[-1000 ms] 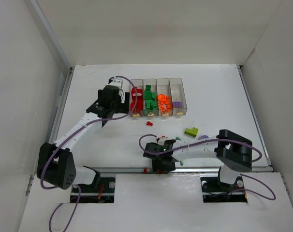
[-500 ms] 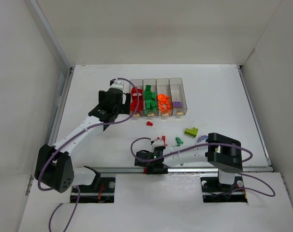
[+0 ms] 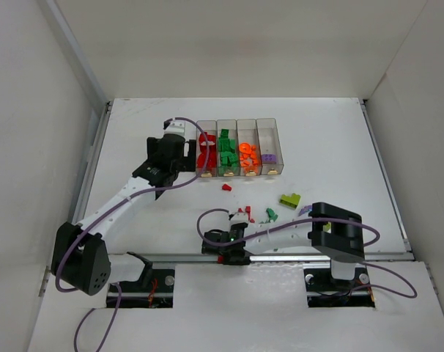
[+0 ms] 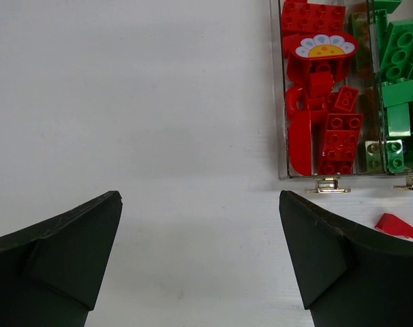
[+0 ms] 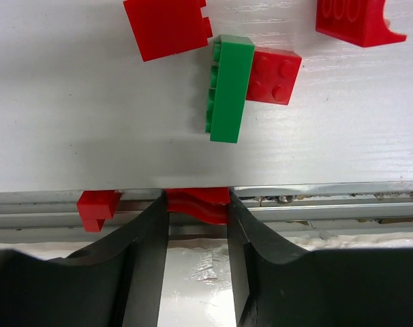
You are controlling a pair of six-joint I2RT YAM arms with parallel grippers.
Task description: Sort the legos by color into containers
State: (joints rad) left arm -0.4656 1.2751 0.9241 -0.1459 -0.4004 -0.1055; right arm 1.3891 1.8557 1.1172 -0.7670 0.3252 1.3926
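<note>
My right gripper will next lift from the front bar and move outward over the red bin (image 3: 206, 152) to let go of the lego, because red pieces go in that bin.
The four joined clear bins (image 3: 276, 147) stand at mid-table holding red, green, orange and purple legos. My left gripper (image 3: 165, 158) is open and empty just left of the red bin; the left wrist view shows its jaws wide apart (image 4: 200, 225) over bare table, with the red-filled bin (image 4: 281, 102) to the upper right. My right gripper (image 3: 226, 249) is at the table's front rail, shut on a small red lego (image 5: 197, 203). Loose legos lie beyond it: a green brick (image 5: 230, 87) touching a red brick (image 5: 274, 75), and two more red pieces (image 5: 165, 26).
Another red piece (image 5: 96, 206) sits on the metal front rail (image 5: 329, 204) left of my right fingers. On the table lie a small red bit (image 3: 226, 188), a lime piece (image 3: 289, 199), a green piece (image 3: 270, 214) and a purple piece (image 3: 308, 209). White walls enclose the table.
My right gripper has moved left and nearer to the front rail, now over the red lego there. My left gripper has shifted slightly beside the red bin.
</note>
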